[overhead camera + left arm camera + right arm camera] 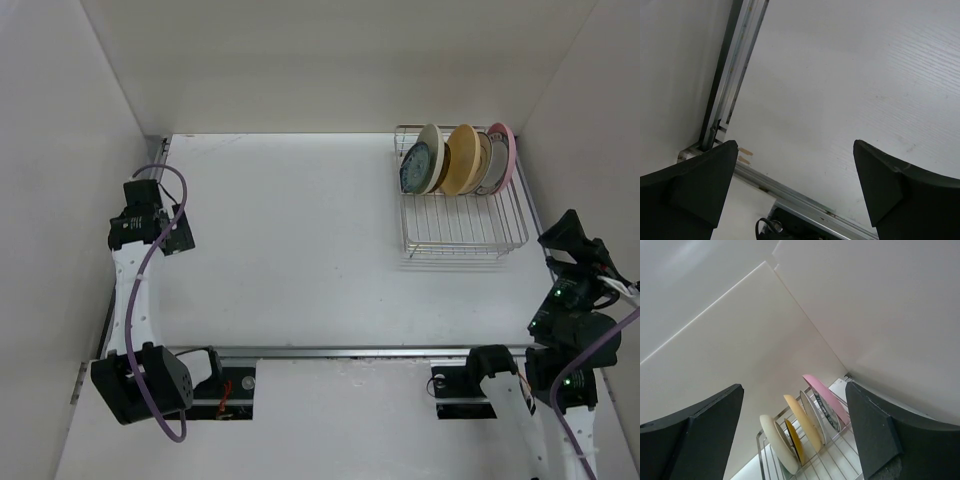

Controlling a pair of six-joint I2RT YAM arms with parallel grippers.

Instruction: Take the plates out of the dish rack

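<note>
My right gripper moves outward and to the left in the top view, then down onto the blue patterned plate's rim (428,170) next, since that plate ends the row.
The silver wire dish rack (465,240) stands at the far right of the table. Several plates stand upright in its back half: small blue patterned (414,167), cream (433,158), tan (462,158), white dark-rimmed (485,160), pink (503,152). In the right wrist view I see the cream (775,442), yellow-and-black (795,440), tan (805,422), white (814,415), lettered-rim (829,412) and pink (825,395) plates. My right gripper (562,230) (792,435) is open and empty, right of the rack and apart from it. My left gripper (178,232) (795,190) is open and empty at the far left.
White walls close in the table on the left, back and right. A metal rail (340,352) runs along the near edge by the arm bases; it also shows in the left wrist view (805,200). The front half of the rack holds no plates.
</note>
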